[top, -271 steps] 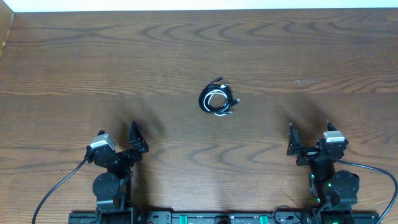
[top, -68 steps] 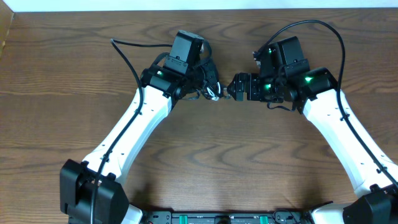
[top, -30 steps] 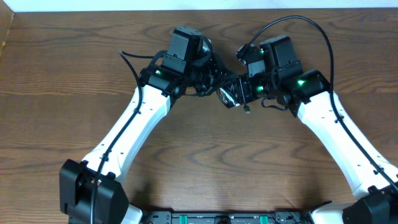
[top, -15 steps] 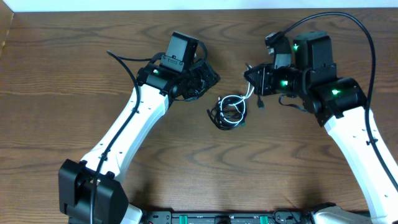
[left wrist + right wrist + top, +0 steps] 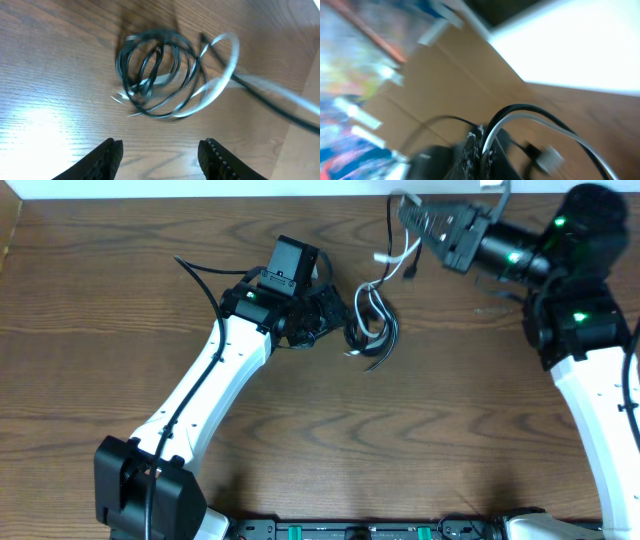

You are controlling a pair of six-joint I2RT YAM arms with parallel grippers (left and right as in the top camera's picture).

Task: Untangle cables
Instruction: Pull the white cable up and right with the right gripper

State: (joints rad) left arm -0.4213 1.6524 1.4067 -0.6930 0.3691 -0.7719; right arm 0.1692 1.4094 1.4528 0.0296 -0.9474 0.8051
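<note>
My right gripper climbs toward the right in the overhead view next, since the white cable's lower part is still coiled. It releases the cable over bare tabletop (image 5: 476, 316) beside the tangle.
A tangle of black and white cables (image 5: 372, 325) hangs partly lifted over the middle back of the wooden table (image 5: 120, 380). My right gripper (image 5: 407, 212) is raised high at the back and shut on the white cable (image 5: 520, 116), with a black cable (image 5: 520, 106) arching right beside it. Its fingers (image 5: 475, 150) pinch the white cord. My left gripper (image 5: 340, 315) stands just left of the tangle, open and holding nothing. In the left wrist view the coiled cables (image 5: 155, 75) lie ahead of the gripper (image 5: 160, 145), blurred, with a white loop trailing right.
The left arm's thick black lead (image 5: 200, 272) loops behind its wrist. The table's back edge meets a white wall (image 5: 200, 188). The right arm (image 5: 590, 380) runs down the right side.
My left gripper has opened and let go of the cables. My right gripper has risen up and back to the right with the white cable, dragging the tangle up after it.
</note>
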